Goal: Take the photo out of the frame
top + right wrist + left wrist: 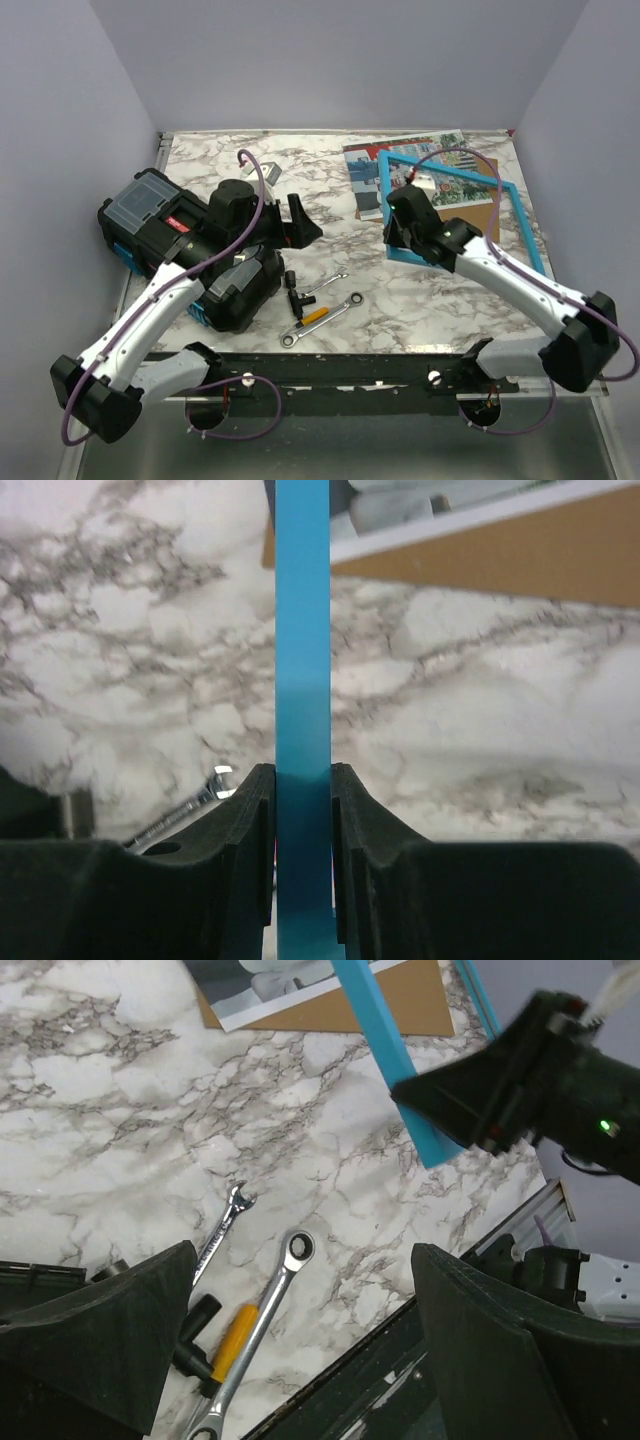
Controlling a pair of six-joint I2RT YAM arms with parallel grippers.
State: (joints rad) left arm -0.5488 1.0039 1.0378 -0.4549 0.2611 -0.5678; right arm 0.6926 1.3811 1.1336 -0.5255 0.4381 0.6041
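My right gripper needs to put the frame back down on the bare marble beside the wrenches, clear of the photo, and let go. That marble is below and back.
The turquoise frame is at the right of the table, tilted, with its near-left side raised. My right gripper is shut on that side bar; in the right wrist view the blue bar stands clamped between the fingers of the gripper. The colourful photo with a white margin lies flat beneath, on a brown backing board, and shows through the frame opening; its edge also shows in the left wrist view. My left gripper is open and empty above mid-table, and shows in the left wrist view.
A black-and-blue toolbox stands at the left. Two wrenches and a yellow-handled driver lie near the table's front edge. Grey walls close in on three sides.
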